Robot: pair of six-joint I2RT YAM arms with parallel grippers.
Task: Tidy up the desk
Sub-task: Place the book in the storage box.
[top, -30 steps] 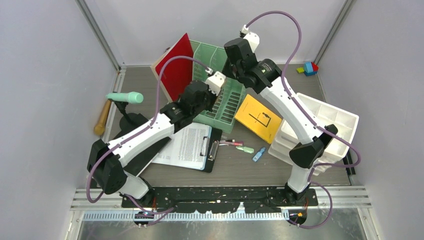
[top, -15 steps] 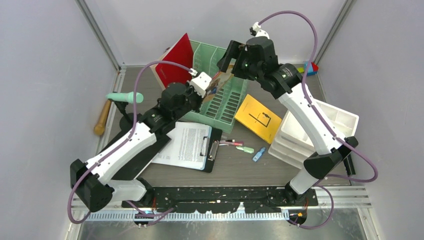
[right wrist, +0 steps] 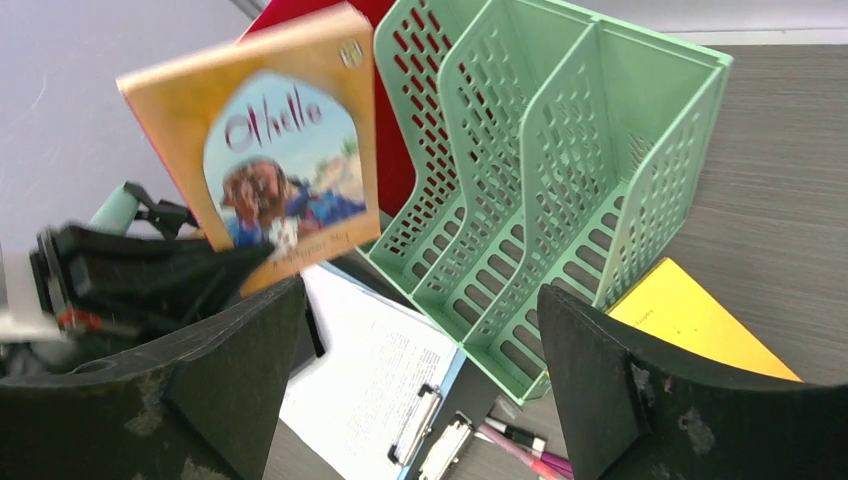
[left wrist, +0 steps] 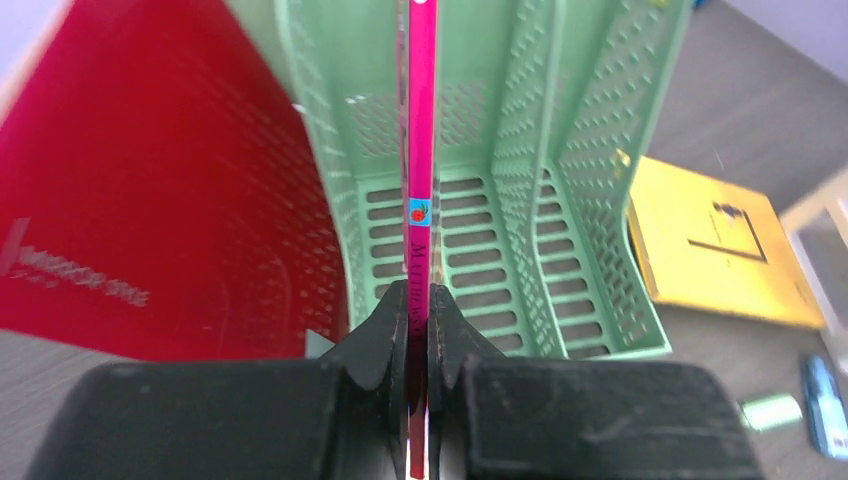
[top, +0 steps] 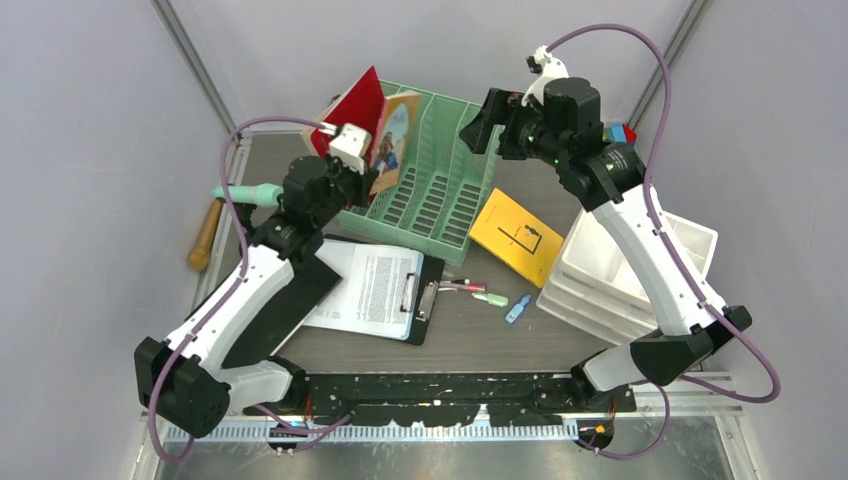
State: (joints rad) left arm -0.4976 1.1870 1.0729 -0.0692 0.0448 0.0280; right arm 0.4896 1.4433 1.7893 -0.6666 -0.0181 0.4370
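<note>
My left gripper brings the book down, away from the folder, into the empty slot [top: 397, 203] beside the red folder next.
My left gripper [top: 375, 160] is shut on the lower edge of a thin "Othello" book [top: 393, 135], which it holds upright over the left end of the mint-green file rack [top: 430, 190]. In the left wrist view the book's pink spine [left wrist: 420, 200] runs straight up from the closed jaws [left wrist: 420, 320], in line with the rack's inner slots, right of the one that holds the red folder. A red folder [top: 358, 105] leans against the rack's left side. My right gripper [top: 478, 125] hangs open above the rack's far right corner, with nothing between its fingers [right wrist: 418, 300]. The rack stands on the wood-grain desk [top: 480, 340].
A clipboard with printed paper [top: 375, 290] lies in front of the rack. A yellow book [top: 518, 235], pens [top: 480, 293] and a small blue item [top: 517, 308] lie to the right of it. A white drawer unit [top: 640, 260] stands right. A mint-handled tool [top: 250, 193] and a wooden handle [top: 205, 235] lie left.
My right gripper opened, let go of the book and drew back to the right. The left arm carried the book left, from the rack's middle to its left end.
</note>
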